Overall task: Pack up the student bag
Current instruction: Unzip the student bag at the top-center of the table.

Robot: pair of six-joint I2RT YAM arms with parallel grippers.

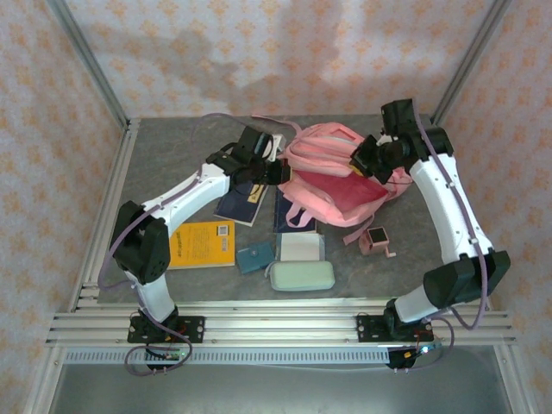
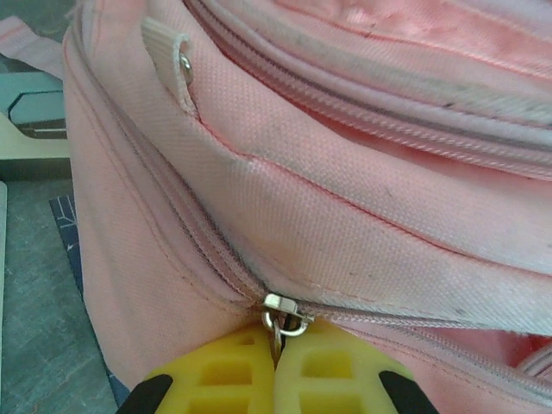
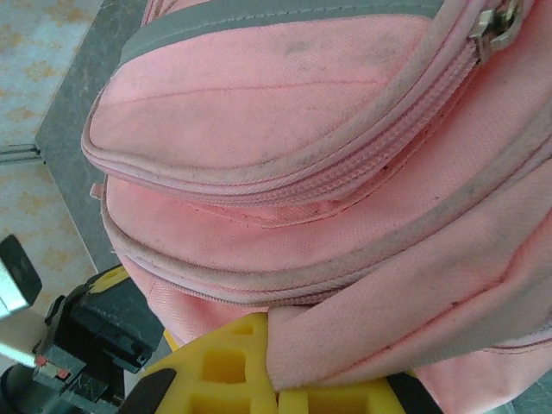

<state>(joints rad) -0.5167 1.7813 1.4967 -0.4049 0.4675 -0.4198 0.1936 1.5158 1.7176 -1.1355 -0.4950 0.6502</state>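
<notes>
My right gripper carries the pinched pink fold outward toward the bag's far edge point(image 1: 338, 126) next and lets go of the fabric there.
The student bag point(image 1: 332, 177), a large pink backpack, lies at the back middle of the table with its main compartment gaping and a darker pink lining showing. My left gripper point(image 1: 274, 172) is at the bag's left side. Its yellow fingers point(image 2: 233, 371) are shut on the metal zipper pull point(image 2: 280, 341) just below the slider point(image 2: 285, 308). My right gripper point(image 1: 364, 158) is at the bag's upper right edge, shut on a fold of the bag's pink fabric point(image 3: 345, 345) beside a zipped seam point(image 3: 285, 185).
In front of the bag lie a yellow book point(image 1: 203, 243), a dark blue notebook point(image 1: 240, 205), a teal pouch point(image 1: 254, 257), a mint pencil case point(image 1: 302, 276), a white-and-mint item point(image 1: 300, 247) and a small pink box point(image 1: 377, 240). Metal rails run along the table's edges.
</notes>
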